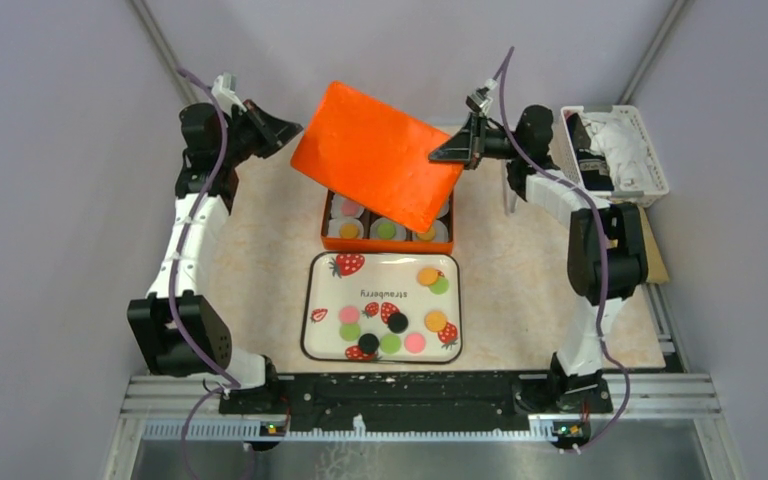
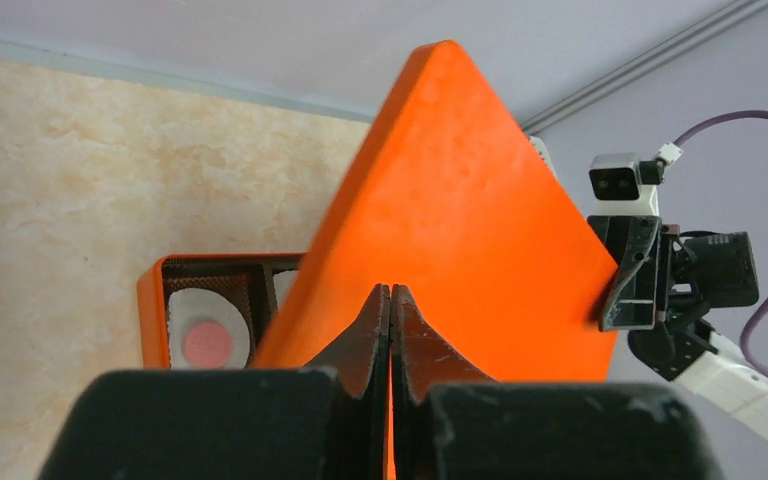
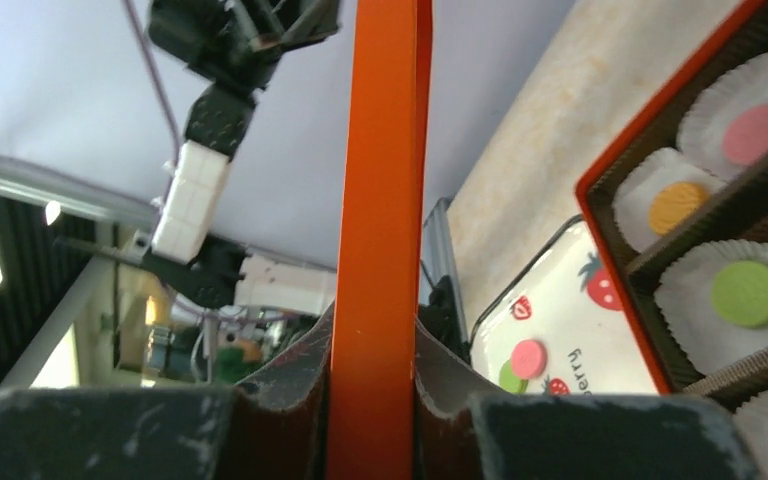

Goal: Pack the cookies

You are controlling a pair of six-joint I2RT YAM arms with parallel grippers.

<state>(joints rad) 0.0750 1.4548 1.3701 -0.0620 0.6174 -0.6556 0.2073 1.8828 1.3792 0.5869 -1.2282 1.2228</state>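
Note:
My right gripper sinks a little toward the open orange box next and releases the lid's edge, since my left gripper already stands at the lid's opposite end.
Several cookies [image 1: 397,322], orange, pink, green and black discs, lie on the strawberry tray [image 1: 312,300] at the front centre. More cookies sit in white paper cups inside the orange box [image 1: 326,228] behind it; a green one shows in the right wrist view [image 3: 750,292] and a pink one in the left wrist view [image 2: 207,343]. My right gripper [image 1: 442,154] [image 3: 375,320] is shut on the edge of the orange lid [image 1: 375,155] [image 3: 385,150] and holds it tilted above the box. My left gripper [image 1: 295,132] [image 2: 391,290] is shut, with its tips at the lid's [image 2: 460,220] left corner.
A white basket [image 1: 625,150] with dark and white items stands at the back right. A brown flat piece [image 1: 657,262] lies at the table's right edge. Grey walls close in the back and both sides.

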